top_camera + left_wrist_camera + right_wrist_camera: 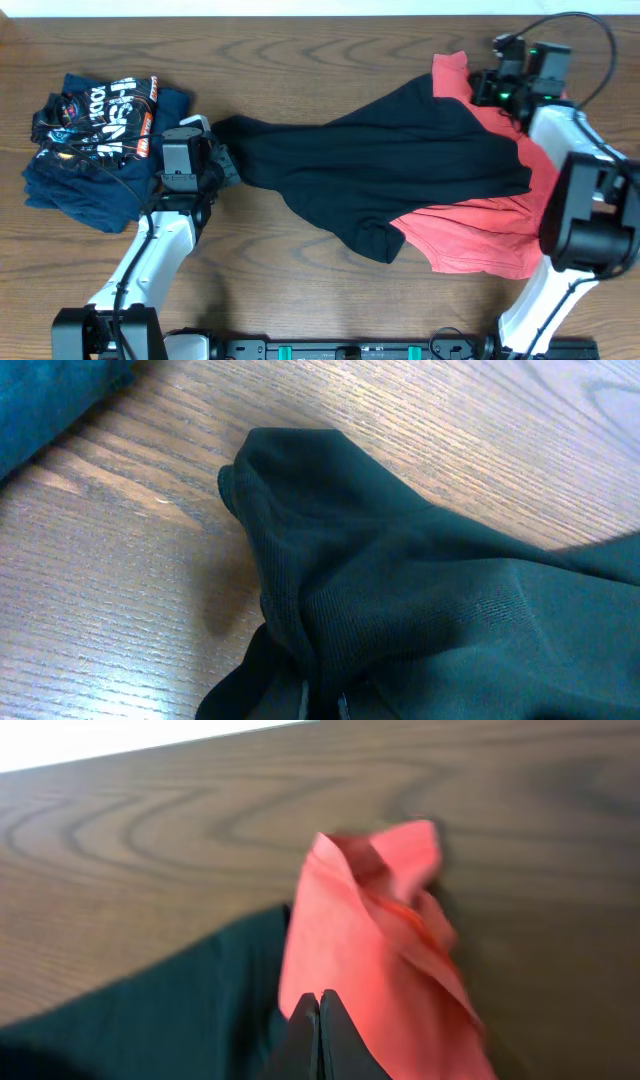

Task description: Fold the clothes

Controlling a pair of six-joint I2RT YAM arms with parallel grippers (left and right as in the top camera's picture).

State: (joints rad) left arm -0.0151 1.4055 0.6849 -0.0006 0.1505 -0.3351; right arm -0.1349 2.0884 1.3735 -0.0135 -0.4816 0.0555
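The black garment (400, 160) overlaps the red one. My right gripper needs to pull the red corner to the right in the overhead view and a little back, then open.
A black garment (400, 160) lies stretched across the middle of the table, over a red garment (490, 235) on the right. My left gripper (222, 158) is shut on the black garment's left end, which bunches up around the fingers in the left wrist view (320, 705). My right gripper (482, 88) is at the far right, its fingers pressed together (318, 1002) on the top corner of the red garment (370, 920). That corner stands up in folds. The black garment (150, 1020) lies just left of the fingers.
A pile of folded navy clothes (95, 150) with a printed shirt on top sits at the left edge, right beside the left gripper; its blue edge shows in the left wrist view (50, 400). The right arm's cable (590, 60) loops over the far right corner.
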